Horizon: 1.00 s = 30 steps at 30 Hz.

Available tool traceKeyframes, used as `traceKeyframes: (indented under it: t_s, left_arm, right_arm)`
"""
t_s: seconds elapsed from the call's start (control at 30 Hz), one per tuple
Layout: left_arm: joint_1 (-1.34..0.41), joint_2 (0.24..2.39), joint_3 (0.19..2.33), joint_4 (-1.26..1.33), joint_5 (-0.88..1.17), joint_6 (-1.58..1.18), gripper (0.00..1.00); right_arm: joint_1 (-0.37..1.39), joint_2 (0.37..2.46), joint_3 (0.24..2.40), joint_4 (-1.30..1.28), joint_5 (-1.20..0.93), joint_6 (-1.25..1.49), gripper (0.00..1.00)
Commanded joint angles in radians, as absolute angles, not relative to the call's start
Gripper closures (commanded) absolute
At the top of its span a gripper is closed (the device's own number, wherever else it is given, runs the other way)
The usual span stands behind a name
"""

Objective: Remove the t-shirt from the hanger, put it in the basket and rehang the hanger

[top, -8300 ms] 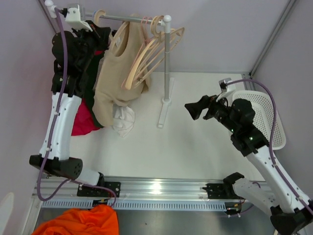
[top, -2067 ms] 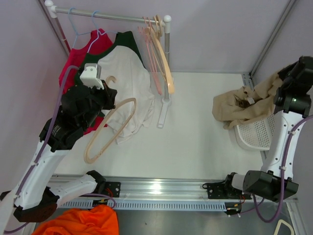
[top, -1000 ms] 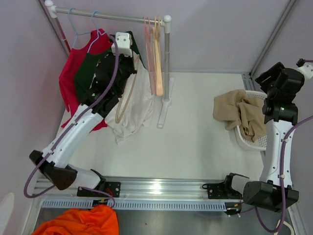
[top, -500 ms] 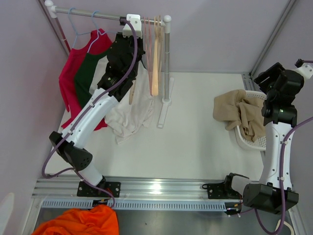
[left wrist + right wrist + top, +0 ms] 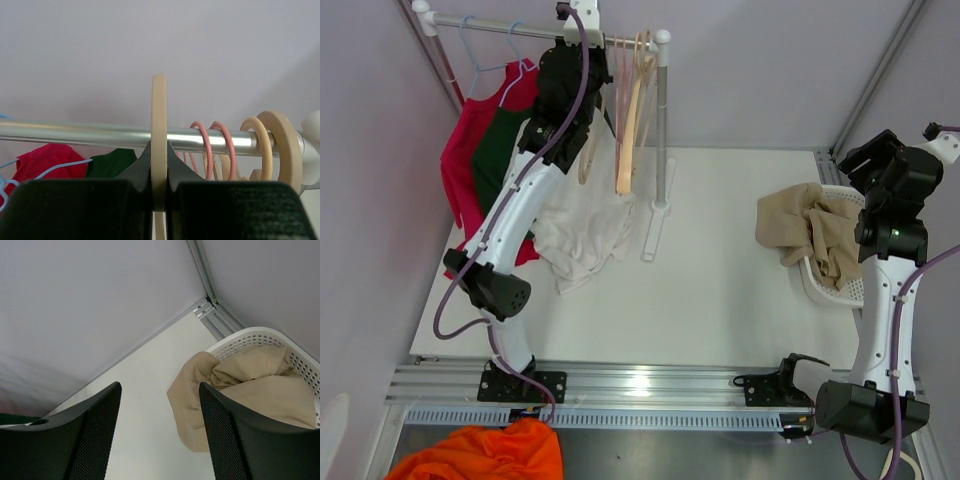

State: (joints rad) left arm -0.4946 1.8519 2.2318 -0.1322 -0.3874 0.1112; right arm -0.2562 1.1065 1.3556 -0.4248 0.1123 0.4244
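My left gripper needs to move down and toward the pink hooks and let go of the cream hook on the clothes bar beside them, because the top of the cream hook stands above the bar.
The tan t-shirt (image 5: 807, 232) lies crumpled in the white basket (image 5: 840, 288) at the right, one part draped over its rim onto the table; the right wrist view shows it too (image 5: 250, 390). My left gripper (image 5: 578, 52) is up at the clothes rail (image 5: 520, 30), shut on the hook of a bare wooden hanger (image 5: 159, 115). The hook crosses in front of the rail (image 5: 75, 132); the hanger body (image 5: 588, 150) hangs below. My right gripper (image 5: 868, 160) is open and empty, raised above the basket (image 5: 160, 387).
A red shirt (image 5: 460, 170) and a green-and-white one (image 5: 582, 228) hang at the rail's left. Pink (image 5: 210, 145) and wooden hangers (image 5: 280, 145) crowd its right end by the post (image 5: 663, 120). An orange cloth (image 5: 480, 455) lies below the table's near edge.
The tan shirt came off its hanger and went into the basket. In the last second my left arm brought the bare hanger to the rail. The right arm has barely moved.
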Motion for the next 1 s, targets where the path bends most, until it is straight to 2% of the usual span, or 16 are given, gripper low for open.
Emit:
traceKeyframes:
  t_s: [0.0, 0.47, 0.7, 0.83, 0.93, 0.97]
  left_arm:
    - [-0.479, 1.878, 2.296, -0.144, -0.313, 0.081, 0.99]
    - [-0.465, 1.881, 2.249, -0.158, -0.259, 0.037, 0.99]
    - [-0.457, 1.810, 2.102, -0.098, -0.264, 0.009, 0.99]
    - [-0.443, 1.802, 2.088, -0.121, -0.244, -0.024, 0.99]
    - [-0.440, 1.783, 2.072, -0.127, -0.238, -0.026, 0.95]
    - [-0.439, 1.775, 2.068, -0.118, -0.238, -0.026, 0.87]
  right_arm:
    - [-0.252, 1.081, 1.355, -0.388, 0.089, 0.410, 0.32]
    - [-0.252, 1.069, 1.347, -0.385, 0.064, 0.416, 0.32]
    - [-0.252, 1.058, 1.336, -0.385, 0.051, 0.422, 0.32]
    - [-0.252, 1.054, 1.333, -0.388, 0.046, 0.423, 0.31]
    - [-0.252, 1.048, 1.330, -0.388, 0.046, 0.423, 0.32]
    - [-0.252, 1.048, 1.330, -0.388, 0.043, 0.425, 0.32]
